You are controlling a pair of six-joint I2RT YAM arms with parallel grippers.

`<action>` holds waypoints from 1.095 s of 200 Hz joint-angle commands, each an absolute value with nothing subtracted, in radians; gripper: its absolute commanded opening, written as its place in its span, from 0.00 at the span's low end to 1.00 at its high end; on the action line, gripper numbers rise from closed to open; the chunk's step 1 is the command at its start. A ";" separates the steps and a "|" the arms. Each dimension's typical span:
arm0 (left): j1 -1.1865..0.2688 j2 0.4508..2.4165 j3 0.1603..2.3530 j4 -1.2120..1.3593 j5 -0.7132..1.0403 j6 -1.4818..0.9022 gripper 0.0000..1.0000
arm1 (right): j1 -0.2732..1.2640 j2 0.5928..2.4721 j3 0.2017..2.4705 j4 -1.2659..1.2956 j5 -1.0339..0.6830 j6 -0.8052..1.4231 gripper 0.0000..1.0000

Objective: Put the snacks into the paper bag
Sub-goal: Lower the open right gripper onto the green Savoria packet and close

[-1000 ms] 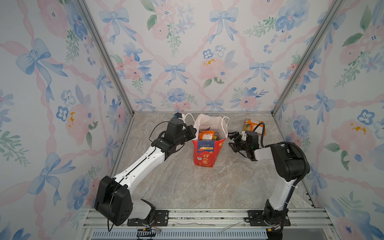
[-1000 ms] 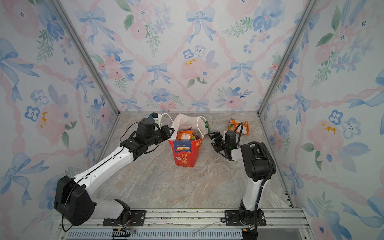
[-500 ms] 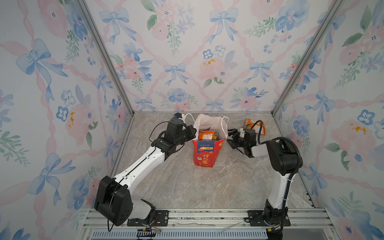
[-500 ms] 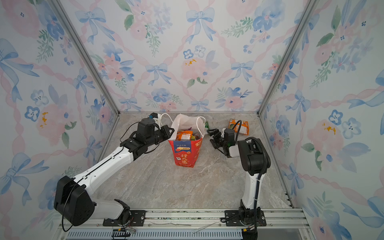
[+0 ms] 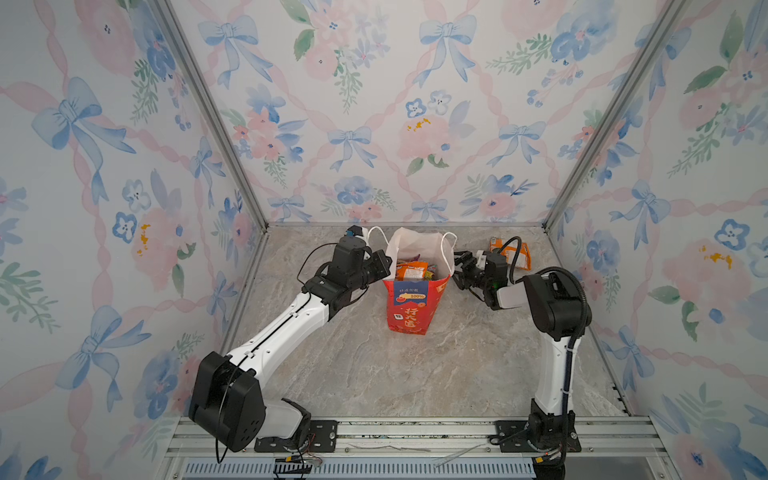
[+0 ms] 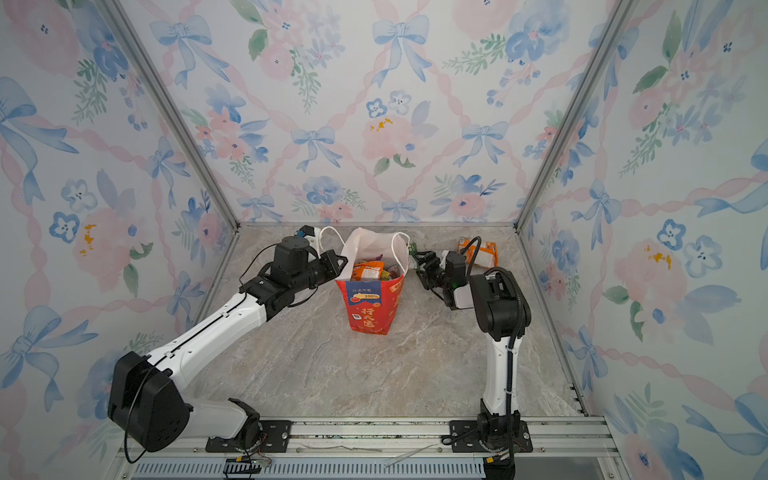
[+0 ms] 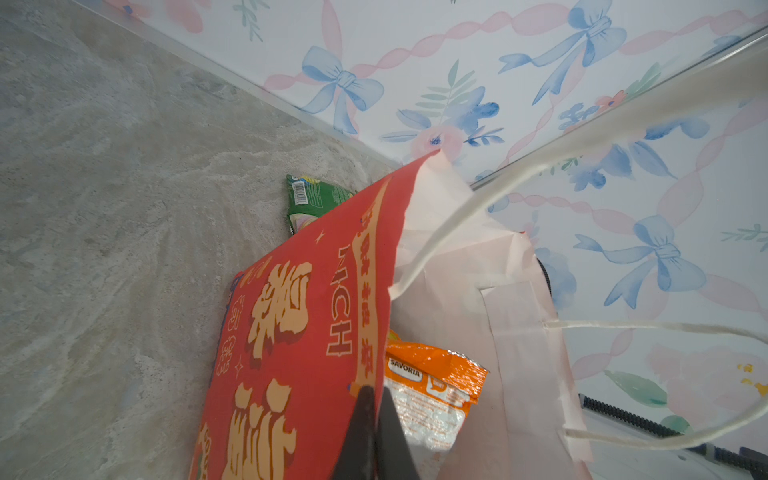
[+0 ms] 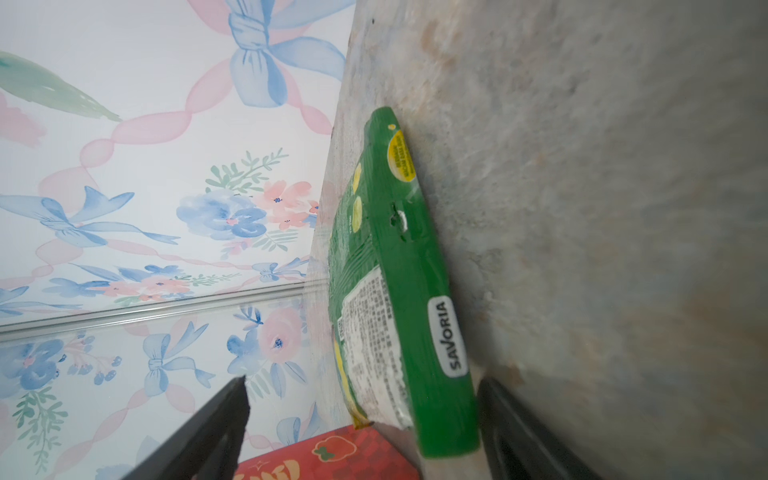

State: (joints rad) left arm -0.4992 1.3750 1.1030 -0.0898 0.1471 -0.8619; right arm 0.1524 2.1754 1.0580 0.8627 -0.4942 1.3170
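The green packet's near end is already between my right gripper's fingers. My right gripper will next ease farther down onto it, and close.
The red paper bag stands upright mid-table with several snacks inside. My left gripper is shut on the bag's left rim, next to an orange packet in the bag. A green snack packet lies flat on the table behind the bag's right side. My right gripper is open. The packet's near end sits between its spread fingers, and one finger is low by the table. An orange snack packet lies at the back right.
The bag's white cord handles hang loose over its mouth. Floral walls close in the marble table on three sides, and the back wall is close behind the green packet. The arm bases sit on a rail at the front.
My right gripper has moved back and towards the bag, staying open, and now straddles the end of the green packet. The left arm and the bag have not moved.
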 commanded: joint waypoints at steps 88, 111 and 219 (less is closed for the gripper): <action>-0.489 1.345 1.086 -0.085 0.167 -0.865 0.00 | 0.172 2.240 1.125 0.690 -0.478 1.280 0.91; -0.488 1.342 1.084 -0.084 0.170 -0.865 0.00 | 0.173 2.242 1.136 0.651 -0.470 1.273 0.91; -0.483 1.335 1.076 -0.085 0.167 -0.863 0.00 | 0.174 2.267 1.155 0.607 -0.473 1.276 0.74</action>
